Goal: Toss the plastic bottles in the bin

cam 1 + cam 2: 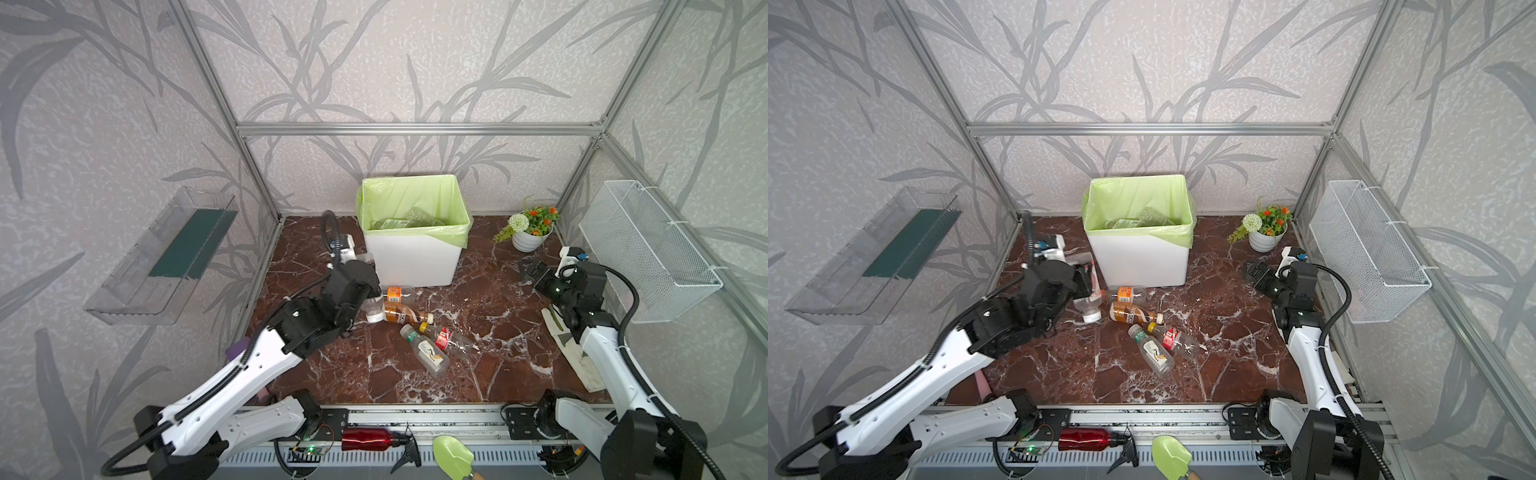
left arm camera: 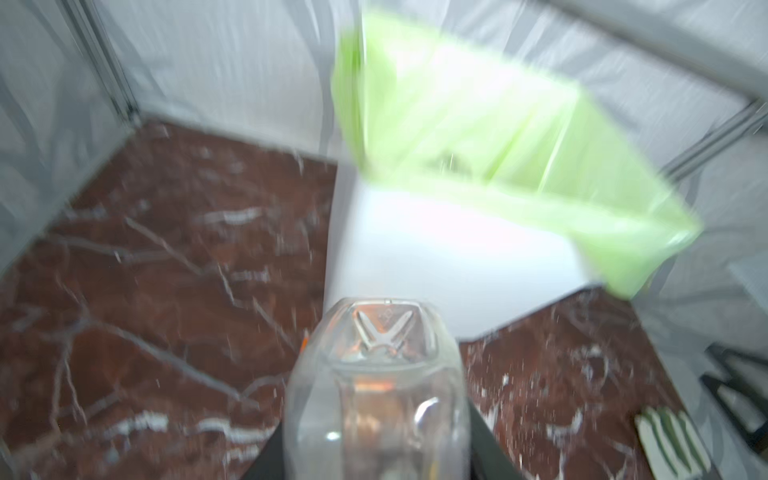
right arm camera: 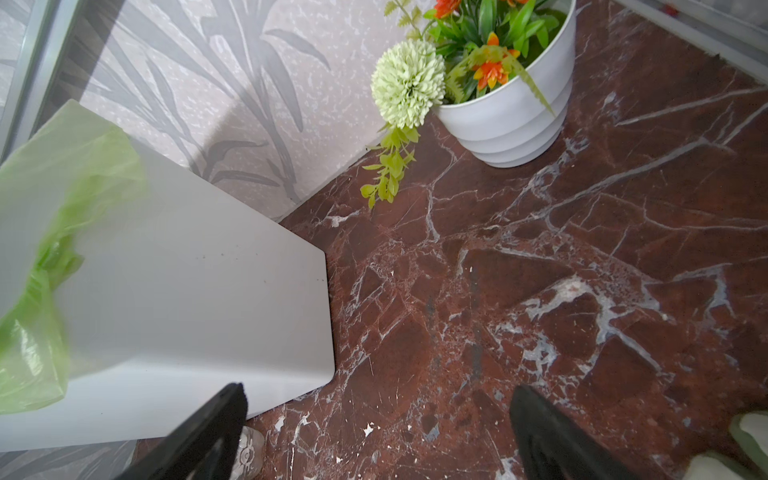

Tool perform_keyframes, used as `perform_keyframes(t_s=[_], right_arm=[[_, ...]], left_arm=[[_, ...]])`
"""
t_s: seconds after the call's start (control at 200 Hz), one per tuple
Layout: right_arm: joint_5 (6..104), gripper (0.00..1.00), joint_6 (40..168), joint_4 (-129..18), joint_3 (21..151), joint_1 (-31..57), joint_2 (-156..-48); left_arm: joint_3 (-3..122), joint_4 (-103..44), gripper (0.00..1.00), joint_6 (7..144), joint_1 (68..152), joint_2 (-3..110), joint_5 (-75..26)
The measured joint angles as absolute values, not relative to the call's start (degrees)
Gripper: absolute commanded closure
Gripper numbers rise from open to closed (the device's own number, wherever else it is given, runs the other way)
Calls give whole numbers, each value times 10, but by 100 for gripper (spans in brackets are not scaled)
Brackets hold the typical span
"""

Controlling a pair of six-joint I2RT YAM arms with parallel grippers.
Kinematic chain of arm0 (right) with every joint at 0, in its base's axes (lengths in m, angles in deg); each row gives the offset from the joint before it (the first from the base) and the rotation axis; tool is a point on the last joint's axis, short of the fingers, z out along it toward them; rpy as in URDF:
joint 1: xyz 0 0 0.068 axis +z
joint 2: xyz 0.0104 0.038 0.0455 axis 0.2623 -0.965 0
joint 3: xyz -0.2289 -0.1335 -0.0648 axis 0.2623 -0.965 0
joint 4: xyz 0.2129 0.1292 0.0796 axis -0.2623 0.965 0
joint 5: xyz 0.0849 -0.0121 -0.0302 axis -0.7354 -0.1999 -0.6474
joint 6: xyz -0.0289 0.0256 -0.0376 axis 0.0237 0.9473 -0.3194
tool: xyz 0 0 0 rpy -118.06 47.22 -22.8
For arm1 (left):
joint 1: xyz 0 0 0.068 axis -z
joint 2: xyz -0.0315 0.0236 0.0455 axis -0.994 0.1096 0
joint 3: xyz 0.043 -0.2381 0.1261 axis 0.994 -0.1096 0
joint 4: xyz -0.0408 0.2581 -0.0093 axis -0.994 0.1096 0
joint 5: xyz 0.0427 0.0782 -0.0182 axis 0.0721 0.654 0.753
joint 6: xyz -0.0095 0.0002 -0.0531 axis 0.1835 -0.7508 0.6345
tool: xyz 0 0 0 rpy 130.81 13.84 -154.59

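The left gripper rises next, then carries the clear plastic bottle [image 2: 374, 390] outward over the bin's opening [image 2: 492, 148] to release it, since the bottle's hanging cap is below the bin's rim.
My left gripper [image 2: 376, 461] is shut on a clear plastic bottle [image 2: 374, 390], which is off the floor with its white cap hanging down [image 1: 375, 316], left of the bin's front corner. The bin [image 1: 415, 262] is a white tub with a green liner; it stands at the back and has bottles inside [image 1: 409, 220]. Several bottles lie in front of it: an orange-labelled one [image 1: 395, 294], a brown one [image 1: 403, 313], a red-labelled one [image 1: 448, 340] and a white-labelled one [image 1: 427, 353]. My right gripper [image 1: 528, 269] stands open and empty right of the bin, above bare floor [image 3: 378, 392].
A white flower pot [image 1: 527, 240] stands in the back right corner. A wire basket [image 1: 648, 249] hangs on the right wall and a clear tray [image 1: 162, 257] on the left. A pale glove [image 1: 575, 357] lies under the right arm. A red metallic bottle [image 1: 368, 440] and green scoop [image 1: 453, 455] lie on the front rail.
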State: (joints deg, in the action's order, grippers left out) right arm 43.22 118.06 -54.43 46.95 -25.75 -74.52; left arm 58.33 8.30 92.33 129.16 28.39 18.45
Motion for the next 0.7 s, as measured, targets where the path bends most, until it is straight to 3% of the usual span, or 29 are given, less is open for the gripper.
perform_keyframes(t_s=[0.31,0.53,0.595,0.675,0.7], right_arm=[[422,1,1190,-545,471,-258,-748],[422,1,1191,-543,471,-258,-730],[422,1,1187,-540,474,-258,-727],[422,1,1178,-527,481,-260,-724],[422,1,1175,-525,484,-262,-722]], left_arm=[[822,-151,71,600,1252,351,201],[989,-169,70,630,1164,553,74],[1059,-127,51,666,1148,647,25],[1140,-51,42,697,1144,764,-22],[1167,-18,27,705,1145,801,-36]])
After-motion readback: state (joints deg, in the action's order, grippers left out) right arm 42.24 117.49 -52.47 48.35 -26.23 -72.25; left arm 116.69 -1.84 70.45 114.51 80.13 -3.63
